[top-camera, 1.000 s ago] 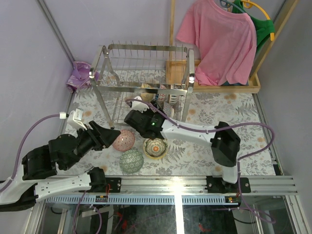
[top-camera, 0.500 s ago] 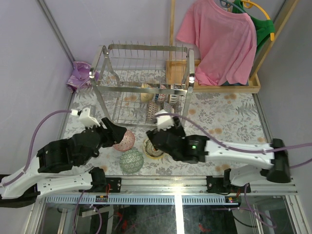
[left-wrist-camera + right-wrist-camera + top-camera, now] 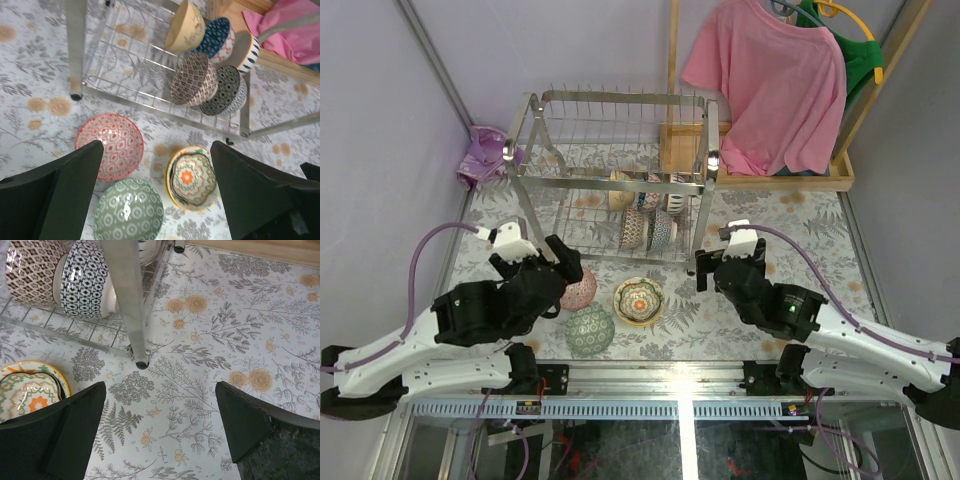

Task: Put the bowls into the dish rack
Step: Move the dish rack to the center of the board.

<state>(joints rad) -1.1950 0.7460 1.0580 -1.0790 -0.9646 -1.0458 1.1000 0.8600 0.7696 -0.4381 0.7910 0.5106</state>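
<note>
The rack's near post [image 3: 529, 211] [image 3: 75, 50] stands outside my open fingers, so my left gripper next moves toward the left in the wrist view and down, and closes around it.
The steel wire dish rack [image 3: 615, 175] stands at the back centre, its post [image 3: 75, 50] close in the right wrist view. Several patterned bowls [image 3: 642, 222] lean on its lower tier [image 3: 196, 80] [image 3: 85, 277]. On the table in front lie a red patterned bowl [image 3: 582, 290] [image 3: 110, 152], a green bowl [image 3: 590, 330] [image 3: 129, 212] and a yellow-rimmed bowl [image 3: 638, 300] [image 3: 192, 177] [image 3: 30, 392]. My left gripper [image 3: 565, 275] [image 3: 156, 145] hovers open above these three, holding nothing. My right gripper [image 3: 725, 265] [image 3: 160, 390] is open over bare tablecloth, right of the rack's front right post [image 3: 127, 295].
A pink shirt [image 3: 770, 80] hangs on a wooden stand [image 3: 790, 180] at the back right. A crumpled purple cloth [image 3: 480, 155] lies by the left wall. Walls close in both sides of the floral tablecloth [image 3: 790, 225].
My right arm has pulled back from in front of the rack to the right side of the table. My left gripper has moved down over the loose bowls and its jaws have widened.
</note>
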